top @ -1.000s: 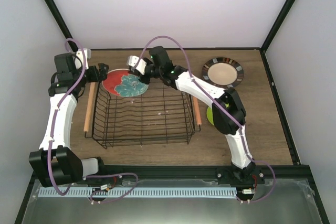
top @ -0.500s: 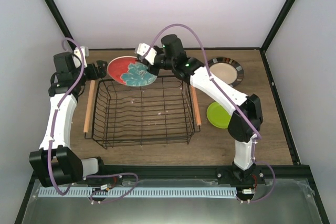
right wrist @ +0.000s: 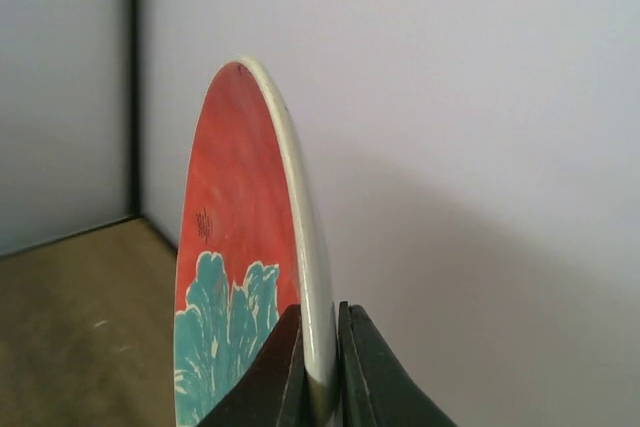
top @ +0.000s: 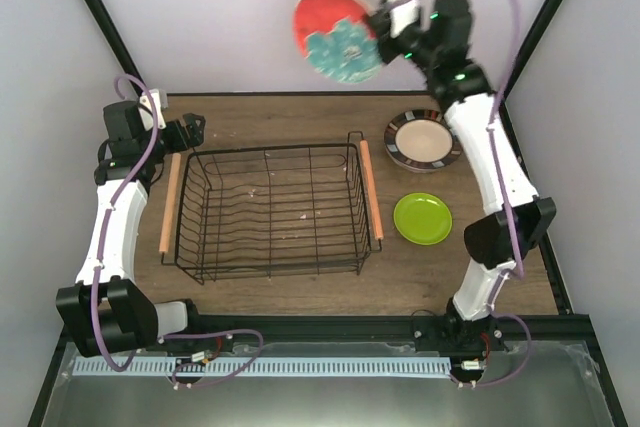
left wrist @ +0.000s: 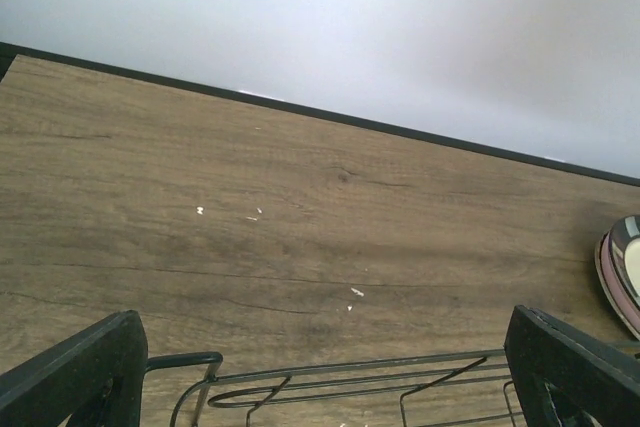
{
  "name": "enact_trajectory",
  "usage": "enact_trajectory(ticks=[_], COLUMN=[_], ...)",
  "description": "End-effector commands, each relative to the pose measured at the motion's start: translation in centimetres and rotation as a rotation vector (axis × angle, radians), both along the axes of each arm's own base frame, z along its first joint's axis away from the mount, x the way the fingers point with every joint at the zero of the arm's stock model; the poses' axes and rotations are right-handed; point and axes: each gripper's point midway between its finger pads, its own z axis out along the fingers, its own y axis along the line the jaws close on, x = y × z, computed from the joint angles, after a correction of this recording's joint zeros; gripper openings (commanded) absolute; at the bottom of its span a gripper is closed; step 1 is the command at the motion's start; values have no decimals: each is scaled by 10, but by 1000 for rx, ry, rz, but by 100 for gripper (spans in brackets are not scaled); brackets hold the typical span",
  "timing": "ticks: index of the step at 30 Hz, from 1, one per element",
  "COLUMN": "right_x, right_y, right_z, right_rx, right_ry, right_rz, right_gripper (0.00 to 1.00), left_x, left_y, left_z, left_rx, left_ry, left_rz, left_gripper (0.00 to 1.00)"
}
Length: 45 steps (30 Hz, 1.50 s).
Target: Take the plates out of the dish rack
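Note:
Below my right gripper and to its right in the top view lies the stacked beige plate (top: 423, 141), so I need to sweep down that way over it and release.
My right gripper (top: 378, 31) is shut on the rim of the red plate with teal flowers (top: 337, 33) and holds it on edge, high above the table's far side. In the right wrist view the rim (right wrist: 318, 347) sits pinched between both fingers. The black wire dish rack (top: 270, 212) holds no plates. My left gripper (top: 190, 132) is open and empty at the rack's far left corner; its view shows the rack's top wire (left wrist: 340, 375). The beige plate with brown rim (top: 424, 139) and the lime green plate (top: 422, 218) lie right of the rack.
The rack's wooden handles run along its left (top: 170, 202) and right (top: 370, 187) sides. In the left wrist view the beige plate (left wrist: 625, 267) shows a pink rim under it. The white back wall stands close behind the lifted plate.
My right gripper has lifted the red plate out of the rack's far edge, up and to the right, high above the table. The left arm has stayed put.

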Motion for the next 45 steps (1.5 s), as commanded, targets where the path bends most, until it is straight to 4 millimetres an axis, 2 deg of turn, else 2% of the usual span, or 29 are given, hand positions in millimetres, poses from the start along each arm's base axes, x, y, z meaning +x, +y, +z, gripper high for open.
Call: enact_trajectory(ticks=[1,2,4,7,10,15,18,23,32,41,45], right_x=[35,48,63,69,61,50,47,48,50,49,47], right_y=[-128,-161,-211,-259,-280,-287,-285,-287,-291,-292,-294], right_z=[66,50,7,-70,-130,-191,-220,-252,-292,-313,-319], right_rx=[347,416,581,747,819,845,846,845,835,824,817], right_ry=[119,223,462,764,912,1031,1096,1147,1206,1243,1253], right_rz=[-276,-334,-409,-473,-509,-546,-557,-587,-629,-654,-670], right_gripper=[1,1,1,1,1,1,1,1,1,1,5], left_x=[0,-1,-2,-3,-3,-2,-1,-1,-1,0,1], left_y=[-4,-4,-4,-5,-4,-4,-4,-3,-3,-3,-3], left_z=[-1,-1,-1,-1,-2,-2,-1,-1,0,-1,0], left_rx=[-14,-13,-12,-13,-13,-16,-17,-12,-8,-10,-11], left_ry=[-3,-2,-2,-1,3,6,7,7,7,9,6], left_rz=[-13,-12,-11,-13,-14,-14,-12,-9,-6,-8,-9], left_gripper=[100,100,100,100,100,100,100,100,100,100,100])
